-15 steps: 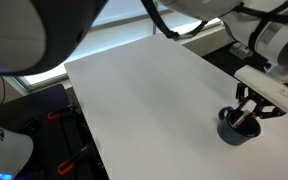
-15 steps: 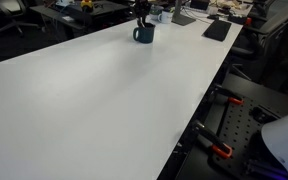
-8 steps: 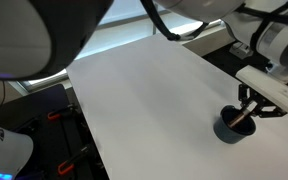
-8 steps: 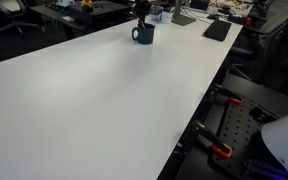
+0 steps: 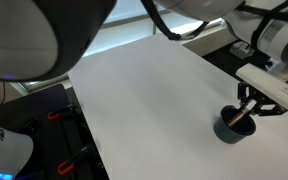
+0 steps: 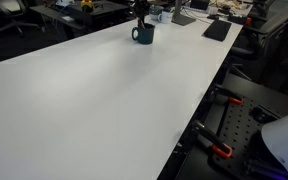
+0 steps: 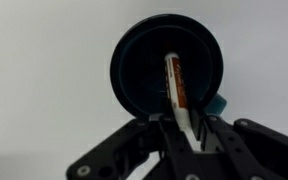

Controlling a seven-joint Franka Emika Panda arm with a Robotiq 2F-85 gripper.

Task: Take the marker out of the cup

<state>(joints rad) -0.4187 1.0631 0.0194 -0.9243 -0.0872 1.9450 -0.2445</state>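
My gripper lifts the marker past the cup's rim next, then moves aside and down to release it on bare tabletop [image 5: 184, 107] beside the cup. The marker's lower end stands inside.
The dark blue-grey cup [image 7: 142, 62] stands on the white table [image 7: 44, 90], seen from straight above in the wrist view. It also shows in both exterior views [image 5: 228, 130] [image 6: 143, 35]. The marker [image 7: 176, 82], a thin whitish stick with a reddish-orange stripe, leans up out of the cup's dark inside. My gripper [image 7: 181, 126] hangs right over the cup, its two fingers shut on the marker's upper end. In an exterior view the gripper [image 5: 243, 113] sits at the cup's rim with the marker between its fingers. The marker is too small to see in the far exterior view.
The cup stands near a far corner of the long white table [image 6: 94, 90]. A dark flat keyboard-like item [image 6: 216, 30] lies beyond it. Black frames with orange clamps [image 6: 220, 151] [image 5: 56, 115] stand below the table edges.
Between one second ago and half a second ago the cup shifted slightly to the left in an exterior view. Since then nothing has visibly moved.
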